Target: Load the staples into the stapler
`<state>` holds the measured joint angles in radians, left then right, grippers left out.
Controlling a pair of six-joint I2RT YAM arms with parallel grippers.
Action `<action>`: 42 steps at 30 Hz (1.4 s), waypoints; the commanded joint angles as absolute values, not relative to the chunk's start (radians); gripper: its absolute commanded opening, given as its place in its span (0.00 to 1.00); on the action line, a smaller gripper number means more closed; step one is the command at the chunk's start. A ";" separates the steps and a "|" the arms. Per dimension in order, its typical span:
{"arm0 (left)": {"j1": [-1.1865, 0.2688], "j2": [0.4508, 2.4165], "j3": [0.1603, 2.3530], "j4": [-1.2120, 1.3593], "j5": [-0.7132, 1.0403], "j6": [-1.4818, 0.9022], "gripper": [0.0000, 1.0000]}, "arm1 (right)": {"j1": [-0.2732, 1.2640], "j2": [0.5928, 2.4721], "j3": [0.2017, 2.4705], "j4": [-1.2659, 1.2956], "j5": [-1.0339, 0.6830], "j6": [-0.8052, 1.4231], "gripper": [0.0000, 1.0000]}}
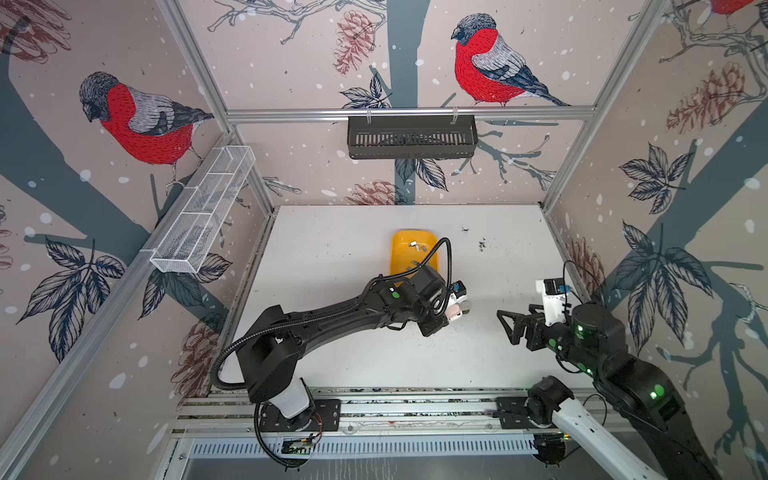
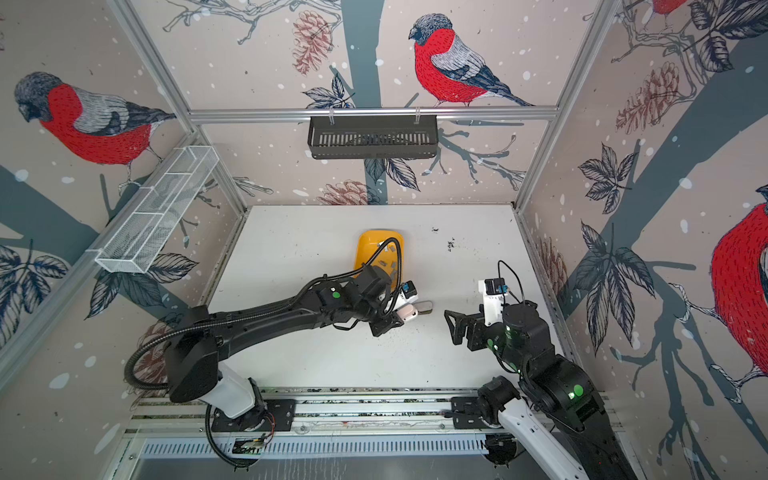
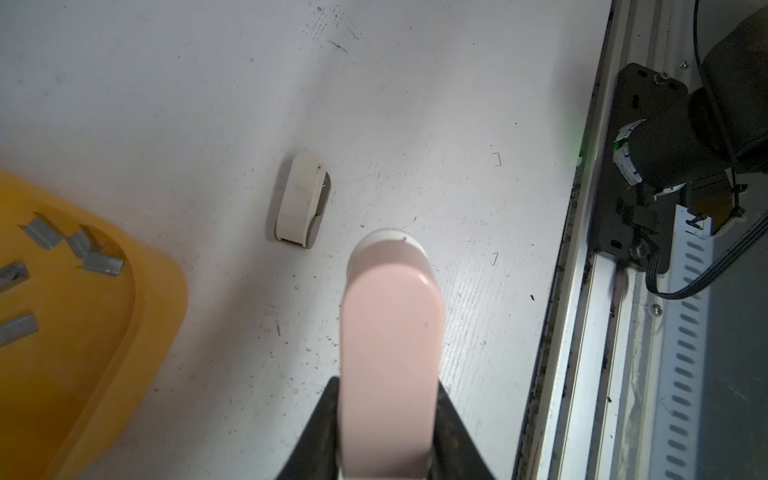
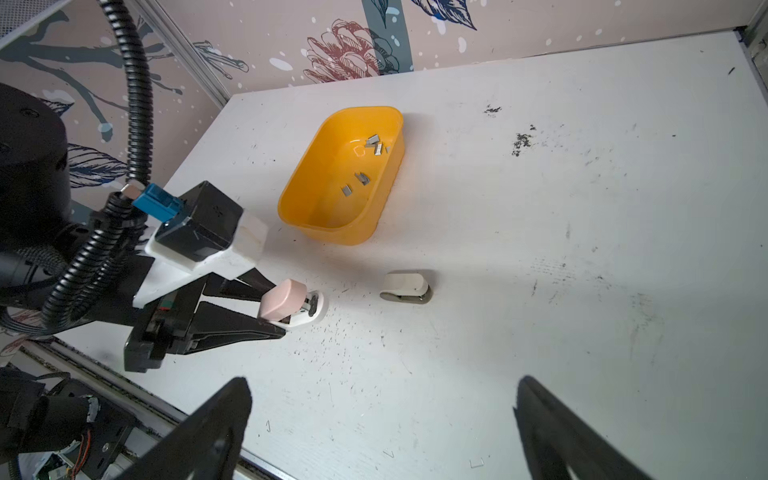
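The small pink stapler hangs above the table, so my left gripper should lower it onto the bare tabletop (image 2: 412, 329) beside the cream mini stapler to release it.
My left gripper (image 3: 388, 384) is shut on a small pink stapler (image 3: 390, 332) with a white base, held well above the table. The right wrist view shows the pink stapler (image 4: 282, 303) between the left gripper's fingers (image 4: 249, 322), its pink top slightly raised off the base. A second, cream mini stapler (image 4: 405, 286) lies on the table just beyond it. Grey staples (image 4: 376, 145) lie loose in a yellow bin (image 4: 332, 237) behind the left arm. My right gripper (image 4: 382, 390) hovers wide open and empty to the right, apart from everything.
The white table (image 1: 332, 257) is walled on three sides. A black basket (image 1: 411, 137) hangs on the back wall and a white wire shelf (image 1: 203, 208) on the left wall. A metal rail (image 1: 415, 409) runs along the front edge. Single loose staples (image 4: 476, 462) dot the table.
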<state>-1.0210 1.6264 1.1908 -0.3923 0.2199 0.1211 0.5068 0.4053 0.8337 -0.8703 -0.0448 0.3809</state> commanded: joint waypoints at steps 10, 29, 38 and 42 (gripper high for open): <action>-1.046 1.773 1.186 -0.327 0.180 0.166 0.15 | 0.509 0.367 0.809 -0.843 -0.070 0.357 1.00; -1.049 1.937 1.253 -0.418 0.101 0.330 0.17 | 0.508 0.385 0.805 -0.842 -0.080 0.356 1.00; -1.049 1.942 1.250 -0.423 0.097 0.342 0.20 | 0.509 0.390 0.804 -0.842 -0.083 0.354 1.00; -1.049 1.943 1.257 -0.432 0.099 0.355 0.24 | 0.508 0.392 0.804 -0.842 -0.081 0.354 1.00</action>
<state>-1.0477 1.9415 1.2480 -0.4072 0.0990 0.3294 0.5079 0.3882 0.8036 -0.8604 -0.0761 0.3634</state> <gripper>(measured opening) 0.304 0.997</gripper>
